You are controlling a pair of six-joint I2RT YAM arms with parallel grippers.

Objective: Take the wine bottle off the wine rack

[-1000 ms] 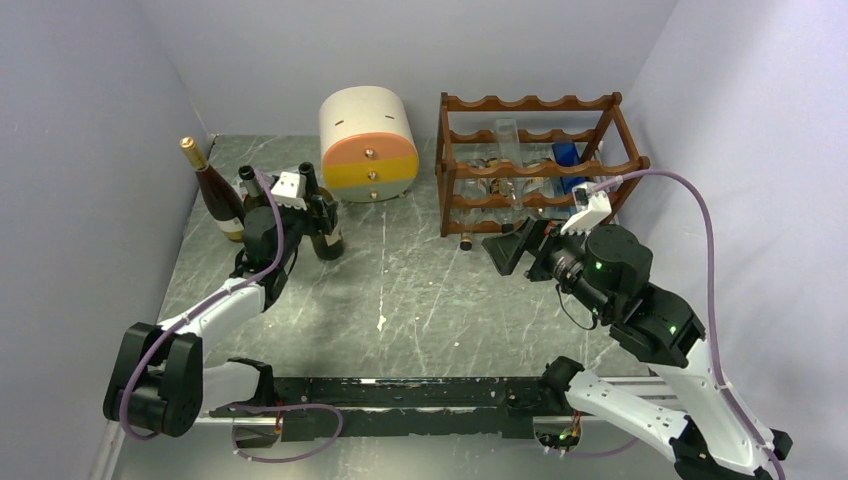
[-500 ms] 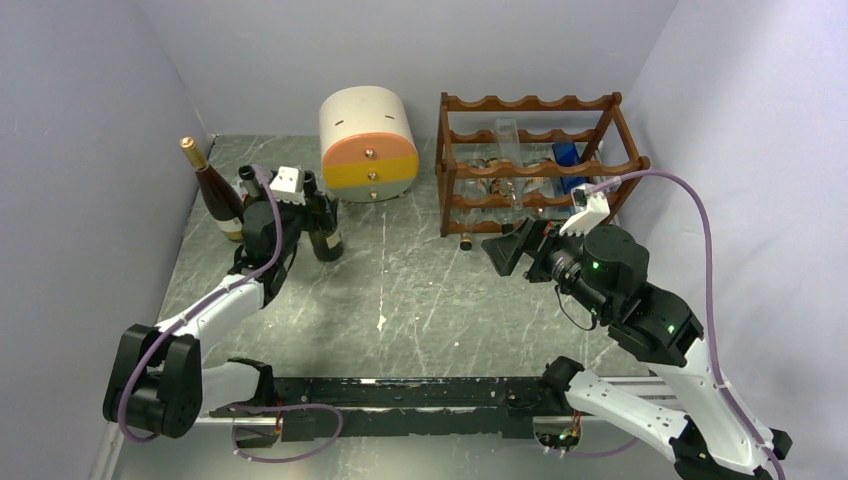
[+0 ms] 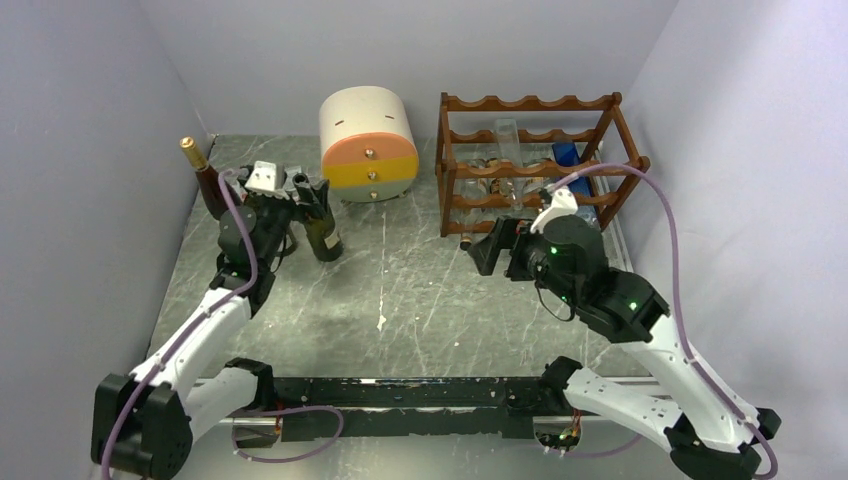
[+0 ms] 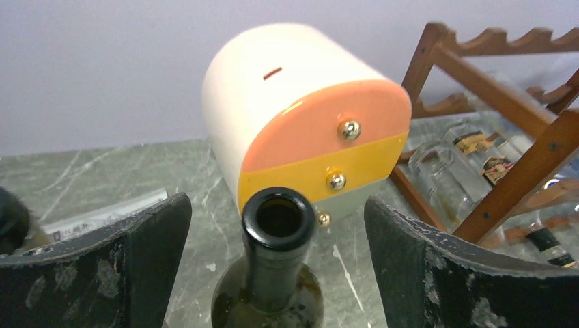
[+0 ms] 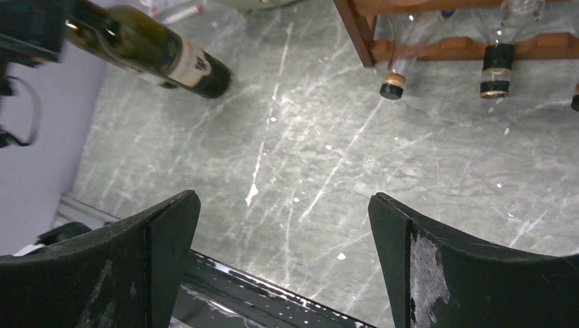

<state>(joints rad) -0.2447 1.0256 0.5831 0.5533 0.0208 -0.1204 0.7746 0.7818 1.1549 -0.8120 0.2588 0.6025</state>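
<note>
The robot's right gripper needs to go down and tilt outward onto the neck of the racked clear bottle, as that end of the bottle points toward the rack's open near side.
A dark green wine bottle [image 3: 325, 237] stands upright on the table, left of centre. My left gripper [image 3: 305, 190] is open around its neck, touching neither side. In the left wrist view the bottle's open mouth [image 4: 278, 217] sits midway between the wide-apart fingers [image 4: 109, 266] of the left gripper [image 4: 276, 205]. The reddish-brown wine rack [image 3: 540, 160] stands at the back right, with clear bottles lying in its lower tiers [image 5: 497, 68]. My right gripper [image 3: 490, 248] hangs open and empty over the table in front of the rack; its right wrist view [image 5: 283, 205] shows bare table between its fingers.
A cream-and-orange drawer unit [image 3: 368, 145] stands at the back, between the bottle and the rack. A gold-capped bottle [image 3: 205, 175] stands by the left wall, and another dark bottle top [image 4: 10, 219] shows beside my left fingers. A black rail [image 3: 400, 395] runs along the near edge.
My left gripper has opened wide off the green bottle's neck and moved up. The right arm has moved down a little, still at the rack's front.
</note>
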